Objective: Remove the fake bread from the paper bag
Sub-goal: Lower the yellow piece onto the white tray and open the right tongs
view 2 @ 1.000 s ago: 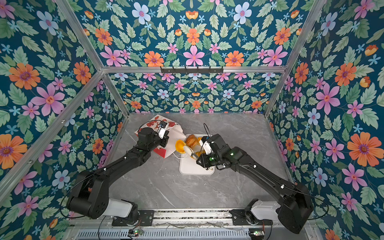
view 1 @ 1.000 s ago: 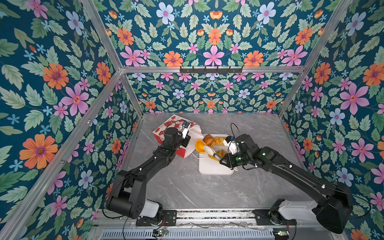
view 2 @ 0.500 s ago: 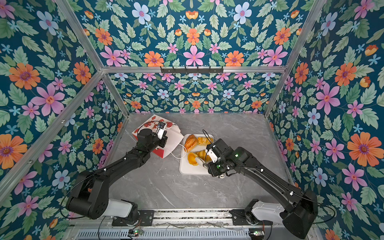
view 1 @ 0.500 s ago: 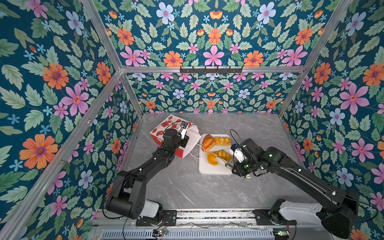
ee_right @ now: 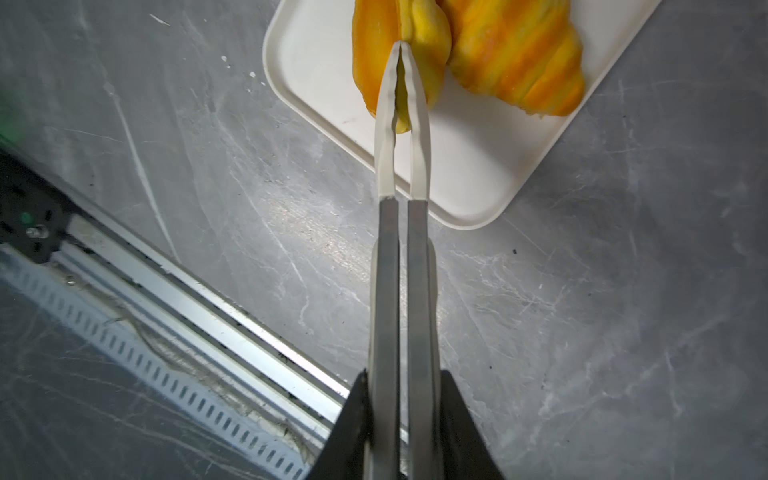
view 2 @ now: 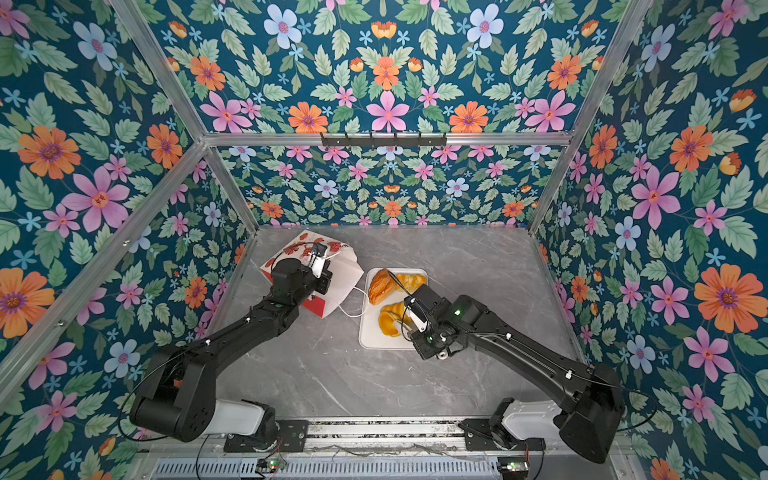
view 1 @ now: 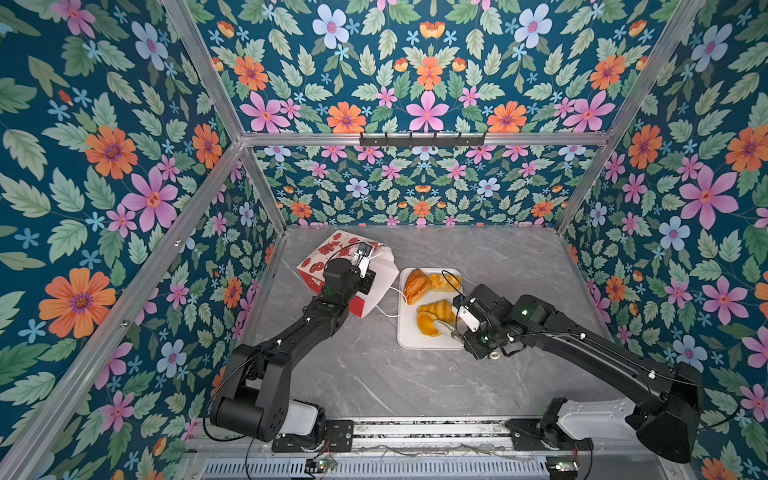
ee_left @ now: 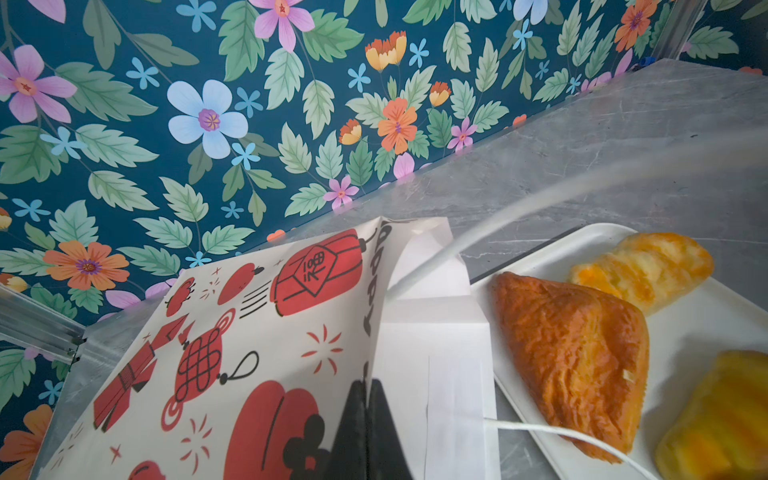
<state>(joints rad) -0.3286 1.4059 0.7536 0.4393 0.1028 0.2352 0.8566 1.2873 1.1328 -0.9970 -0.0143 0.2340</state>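
The tray's near corner on the bag's side is clear of bread. My right gripper will move over toward that corner and release the yellow bread there.
The paper bag lies tilted at the back left, red print outside and white lining toward the tray. My left gripper is shut on the bag's rim. My right gripper is shut on metal tongs. Their white tips pinch an orange doughnut over the near part of the white tray. Fake bread on the tray: a croissant, a brown flaky puff and a ridged roll. The inside of the bag is partly in view.
A thin white cord handle trails from the bag across the tray's left edge. Floral walls close in the back and both sides. A metal rail runs along the front edge of the grey marble table.
My right arm has swung from the bag's mouth toward the front, carrying the doughnut in the tongs to the near part of the tray. The left gripper has kept its hold on the bag.
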